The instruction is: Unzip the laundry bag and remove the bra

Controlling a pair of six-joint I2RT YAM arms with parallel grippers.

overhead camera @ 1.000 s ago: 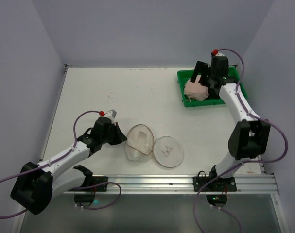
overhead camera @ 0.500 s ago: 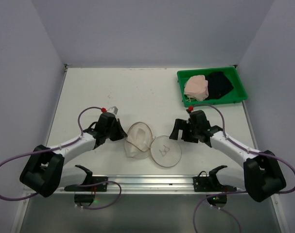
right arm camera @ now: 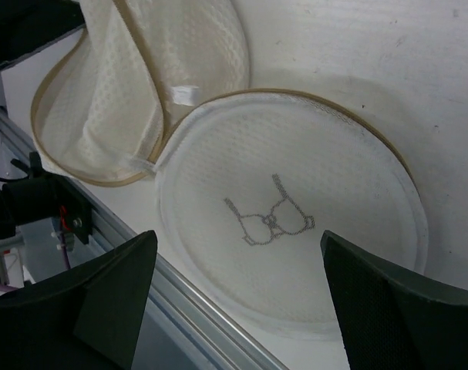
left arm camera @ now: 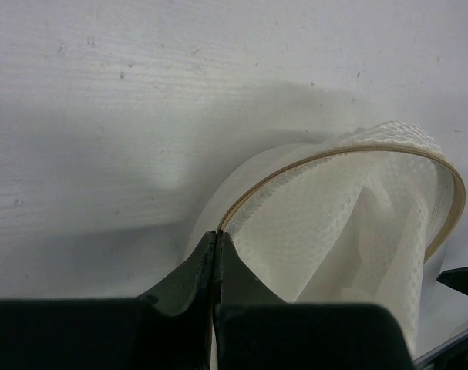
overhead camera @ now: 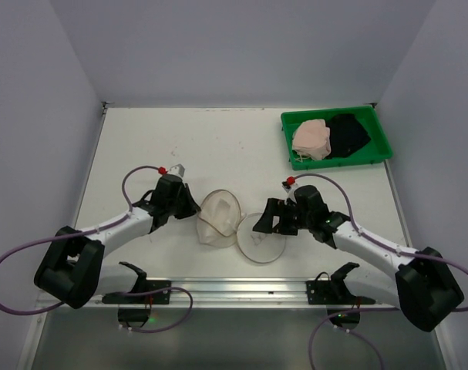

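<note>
The lid's rim is next for my right gripper, which should lower and shift onto it at the side away from the bag's mesh body [left arm camera: 349, 223].
The cream-white laundry bag [overhead camera: 220, 220] lies open at the table's near middle, its mesh body [left arm camera: 349, 223] tipped on its side and looking empty inside. Its round lid [overhead camera: 260, 239], with the bra pictogram [right arm camera: 271, 220], lies flat beside it. My left gripper [overhead camera: 189, 210] is shut on the bag's tan rim [left arm camera: 217, 235]. My right gripper [overhead camera: 258, 223] is open and hovers over the lid [right arm camera: 238, 247], holding nothing. A pink bra [overhead camera: 311, 139] lies in the green tray [overhead camera: 380, 146].
A black garment [overhead camera: 348, 131] lies beside the pink bra in the tray at the far right. The metal rail [overhead camera: 241, 289] runs along the near edge, close under the lid [right arm camera: 218, 331]. Grey walls close in the sides.
My right arm has swung from the green tray, where it left the pink bra, down to the bag's lid. My left gripper has kept its hold and shifted slightly.
</note>
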